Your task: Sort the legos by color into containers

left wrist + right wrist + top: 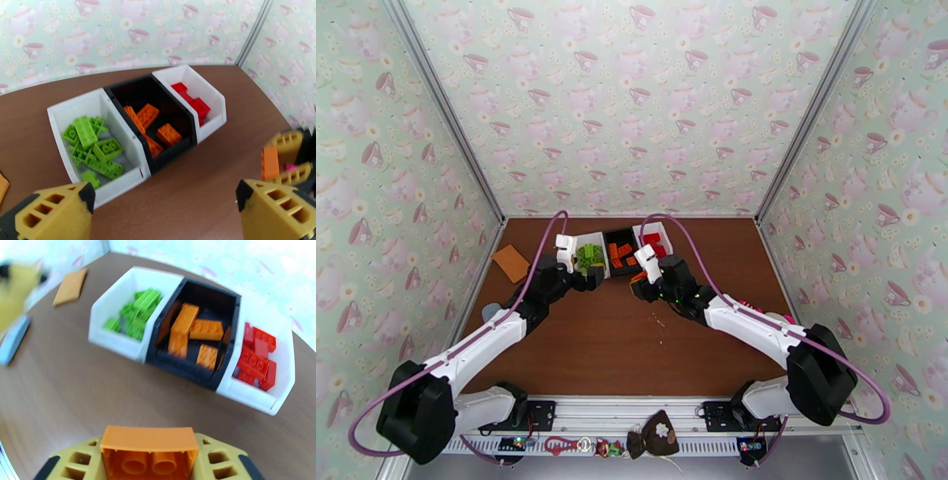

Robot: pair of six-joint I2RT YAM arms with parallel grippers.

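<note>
My right gripper should next move outward over the black bin's inside and release the orange brick [638,275], as that bin of orange legos lies outward.
Three containers stand side by side at the back of the table. The left white bin [592,238] [75,104] [118,340] holds lime green legos [93,146] [136,313]. Orange legos [148,114] [197,329] lie in the black bin [618,234] [130,85] [185,368]. Red legos [189,98] [256,356] fill the right white bin [667,241] [213,94] [284,354]. My left gripper [588,276] [166,213] stands open and empty at the left bin's front. Just in front of the black bin, my right gripper [638,283] [149,467] is shut on an orange brick [638,275] [270,162] [149,453].
A flat orange card [510,262] [70,286] lies at the left of the bins. A grey-blue oblong object [491,310] [12,340] sits near the left wall. Something pink and white [758,306] lies behind the right arm. Patterned walls close in three sides.
</note>
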